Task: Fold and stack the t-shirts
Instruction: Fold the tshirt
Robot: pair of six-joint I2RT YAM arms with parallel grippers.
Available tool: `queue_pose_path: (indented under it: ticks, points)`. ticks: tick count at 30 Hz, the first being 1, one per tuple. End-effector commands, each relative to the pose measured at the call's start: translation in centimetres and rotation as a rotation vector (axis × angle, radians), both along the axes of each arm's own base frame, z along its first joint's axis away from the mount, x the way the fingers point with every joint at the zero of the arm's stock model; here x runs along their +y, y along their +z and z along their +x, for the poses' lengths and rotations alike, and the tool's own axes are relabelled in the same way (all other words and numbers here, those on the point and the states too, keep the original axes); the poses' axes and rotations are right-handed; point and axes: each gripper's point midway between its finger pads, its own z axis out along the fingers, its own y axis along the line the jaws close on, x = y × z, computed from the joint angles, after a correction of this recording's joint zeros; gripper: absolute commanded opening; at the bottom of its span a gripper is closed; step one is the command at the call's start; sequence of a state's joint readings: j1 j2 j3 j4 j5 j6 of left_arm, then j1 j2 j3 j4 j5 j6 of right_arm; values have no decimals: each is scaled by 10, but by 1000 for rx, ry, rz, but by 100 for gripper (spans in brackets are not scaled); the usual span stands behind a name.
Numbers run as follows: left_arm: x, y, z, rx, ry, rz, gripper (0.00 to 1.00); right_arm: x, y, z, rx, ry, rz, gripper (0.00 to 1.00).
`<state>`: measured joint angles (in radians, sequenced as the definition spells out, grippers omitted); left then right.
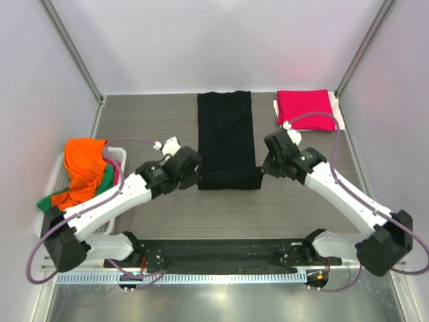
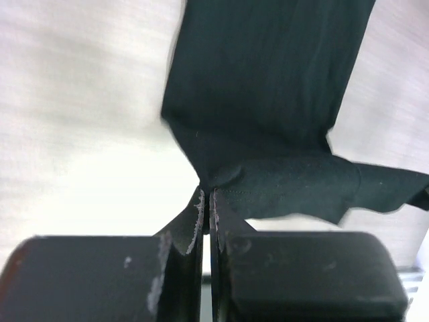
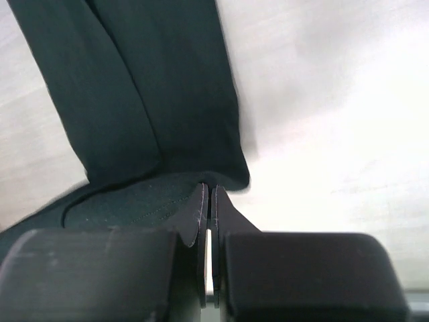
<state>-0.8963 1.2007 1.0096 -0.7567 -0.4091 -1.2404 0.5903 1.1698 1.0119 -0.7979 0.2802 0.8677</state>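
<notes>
I should carry the black t-shirt's corner outward next in my right gripper, along the t-shirt's side onto its middle, as the t-shirt lies flat beyond its lifted hem.
A black t-shirt (image 1: 226, 137) lies as a long strip in the middle of the table. My left gripper (image 1: 196, 176) is shut on its near left corner; the left wrist view shows the cloth (image 2: 268, 100) pinched and lifted at my closed tips (image 2: 207, 194). My right gripper (image 1: 264, 166) is shut on its near right corner, with the cloth (image 3: 147, 100) at my closed tips (image 3: 208, 191). A folded crimson-pink t-shirt (image 1: 306, 109) lies at the back right. Orange (image 1: 84, 164) and green (image 1: 100, 182) t-shirts are heaped in the basket on the left.
A white mesh basket (image 1: 119, 158) stands at the left edge. White cloth (image 1: 339, 114) shows under the crimson-pink shirt. Grey walls and metal posts close in the table on three sides. A black rail (image 1: 221, 255) runs along the near edge between the arm bases.
</notes>
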Motion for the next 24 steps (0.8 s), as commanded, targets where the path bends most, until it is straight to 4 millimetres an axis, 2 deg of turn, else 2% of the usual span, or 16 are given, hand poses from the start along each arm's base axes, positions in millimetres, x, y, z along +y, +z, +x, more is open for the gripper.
queue_pose_path:
  ticks: [1, 3, 4, 6, 7, 10, 11, 13, 14, 15, 17, 18, 20, 21, 22, 24]
  points:
    - [0, 9, 37, -23, -69, 68, 0, -1, 24, 47, -87, 50, -53, 1]
    - [-3, 17, 60, -24, -74, 62, 0, 0, 31, 67, -104, 53, -52, 1]
    - [-6, 3, 70, 11, -82, 86, 0, 1, 32, 74, -105, 58, -49, 1]
    - [-7, 12, 94, 5, -93, 81, 0, 4, 27, 92, -91, 69, -58, 1]
    - [-3, -3, 107, 40, -81, 108, 0, 3, 26, 101, -90, 63, -56, 1]
    - [-1, 3, 138, 34, -79, 107, 0, 4, 21, 127, -87, 70, -61, 1]
    - [-1, -10, 146, 66, -80, 125, 0, 7, 27, 136, -103, 74, -54, 1]
    - [0, -3, 165, 51, -88, 117, 0, 8, 13, 149, -73, 85, -67, 1]
    - [1, -7, 171, 60, -93, 126, 0, 7, 14, 158, -79, 84, -64, 1]
    - [0, -18, 177, 83, -101, 136, 0, 8, 4, 164, -58, 89, -76, 1]
    - [1, -16, 193, 76, -111, 141, 0, 7, 3, 176, -58, 87, -72, 1]
    - [0, -28, 198, 103, -122, 144, 0, 7, -9, 180, -34, 94, -83, 1]
    - [2, -23, 212, 88, -124, 145, 0, 7, -8, 192, -42, 96, -78, 1]
    - [2, -34, 217, 109, -132, 148, 0, 6, -18, 196, -24, 99, -90, 1]
    - [-1, -26, 225, 84, -140, 143, 0, 6, -20, 199, -22, 100, -87, 1]
    - [0, -37, 232, 106, -149, 162, 0, 6, -19, 210, -30, 99, -81, 1]
